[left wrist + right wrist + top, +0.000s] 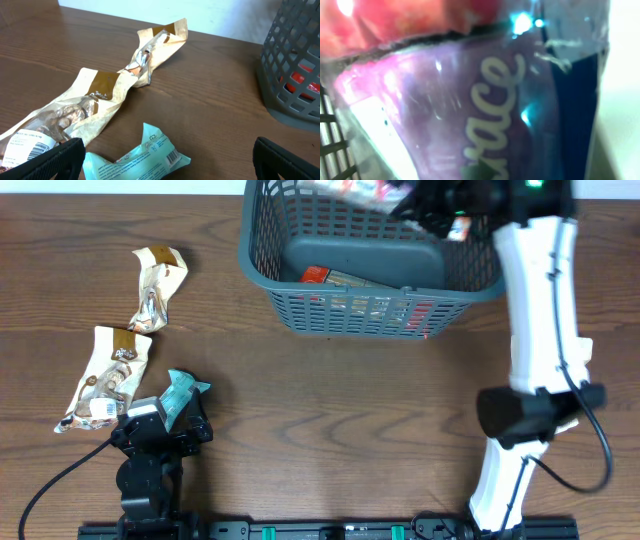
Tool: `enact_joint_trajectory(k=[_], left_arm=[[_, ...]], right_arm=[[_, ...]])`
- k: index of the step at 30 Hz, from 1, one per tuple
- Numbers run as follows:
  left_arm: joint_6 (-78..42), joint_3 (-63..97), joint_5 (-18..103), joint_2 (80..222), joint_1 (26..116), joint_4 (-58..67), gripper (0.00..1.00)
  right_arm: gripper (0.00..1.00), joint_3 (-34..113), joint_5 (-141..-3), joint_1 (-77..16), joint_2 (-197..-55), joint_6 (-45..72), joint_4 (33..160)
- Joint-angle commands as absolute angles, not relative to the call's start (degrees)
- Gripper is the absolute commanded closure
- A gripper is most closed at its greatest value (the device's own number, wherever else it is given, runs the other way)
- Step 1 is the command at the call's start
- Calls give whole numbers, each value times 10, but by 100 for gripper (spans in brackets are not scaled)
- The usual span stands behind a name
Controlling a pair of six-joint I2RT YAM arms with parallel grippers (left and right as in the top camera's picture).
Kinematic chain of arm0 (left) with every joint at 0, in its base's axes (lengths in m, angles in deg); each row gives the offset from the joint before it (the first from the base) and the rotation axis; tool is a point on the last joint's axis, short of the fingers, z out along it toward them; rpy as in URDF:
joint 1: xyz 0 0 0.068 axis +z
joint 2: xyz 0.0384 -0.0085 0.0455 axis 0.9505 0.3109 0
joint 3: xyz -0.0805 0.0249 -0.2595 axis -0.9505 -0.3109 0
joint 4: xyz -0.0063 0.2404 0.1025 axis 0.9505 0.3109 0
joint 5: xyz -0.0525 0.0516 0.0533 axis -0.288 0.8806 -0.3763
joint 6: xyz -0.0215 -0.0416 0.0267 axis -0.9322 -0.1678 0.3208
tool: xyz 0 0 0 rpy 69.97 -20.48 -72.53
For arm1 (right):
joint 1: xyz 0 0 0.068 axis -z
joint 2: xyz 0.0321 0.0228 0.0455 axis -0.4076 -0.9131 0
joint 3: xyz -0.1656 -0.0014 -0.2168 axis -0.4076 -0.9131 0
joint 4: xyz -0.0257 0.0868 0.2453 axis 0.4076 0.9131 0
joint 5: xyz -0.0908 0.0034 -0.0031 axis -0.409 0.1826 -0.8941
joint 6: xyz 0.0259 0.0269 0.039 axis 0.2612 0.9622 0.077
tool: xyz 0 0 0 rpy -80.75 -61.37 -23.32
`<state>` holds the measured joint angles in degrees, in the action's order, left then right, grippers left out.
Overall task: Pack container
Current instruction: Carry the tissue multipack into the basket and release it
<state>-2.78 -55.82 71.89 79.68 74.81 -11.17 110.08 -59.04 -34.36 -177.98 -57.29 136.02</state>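
My right gripper holds the purple tissue multipack (350, 190) and will lower it into the basket. It will let go of the pack on the basket's bare bottom beside the red-and-brown pack (330, 277), where there is open space.
The container (455, 272) is a dark grey slotted basket at the table's far middle; it also shows in the left wrist view (295, 65). A red-and-brown snack pack (330, 277) lies inside it. My right gripper (425, 205) is above the basket's far right, shut on a purple tissue multipack (350, 190) that fills the right wrist view (480, 100) and hides the fingers. My left gripper (167, 162) is open low over the near left of the table, its fingers either side of a teal pack (137, 157), which also shows in the overhead view (185, 393).
Two beige crinkled snack packs lie at the left, one near the left gripper (105, 375) and one farther back (158, 285); both show in the left wrist view (75, 110) (155, 45). The basket's lattice wall (330, 145) is close at the right wrist's lower left.
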Motion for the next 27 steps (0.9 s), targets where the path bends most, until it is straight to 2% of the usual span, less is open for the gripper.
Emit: enact_joint_trajectory(k=[1, 8, 9, 10, 11, 12, 13, 21, 27], left_arm=[[-33, -567, 727, 797, 751, -108, 1], [-33, -567, 727, 797, 751, -108, 1], [-33, -567, 727, 797, 751, -108, 1], [-33, -567, 727, 797, 751, -108, 2], [-33, -567, 727, 797, 751, -108, 2], [-33, -567, 727, 797, 751, -108, 1], [-33, -567, 727, 797, 751, -108, 1], [-33, -567, 727, 797, 751, -108, 1], [-33, -567, 727, 797, 751, -108, 1]], right_arm=[[99, 1100, -593, -354, -1826, -608, 1368], [97, 1100, -593, -357, -1914, -608, 1417], [90, 1100, -593, -356, -1919, -608, 1423], [73, 1100, -593, -356, -1921, -608, 1426], [50, 1100, -593, -355, -1922, -608, 1428], [19, 1100, -593, -355, -1922, -607, 1428], [7, 1100, -593, -354, -1920, -606, 1427], [10, 1113, -593, -348, -1875, -579, 1417], [1, 1133, -593, -299, -1777, -453, 1358]])
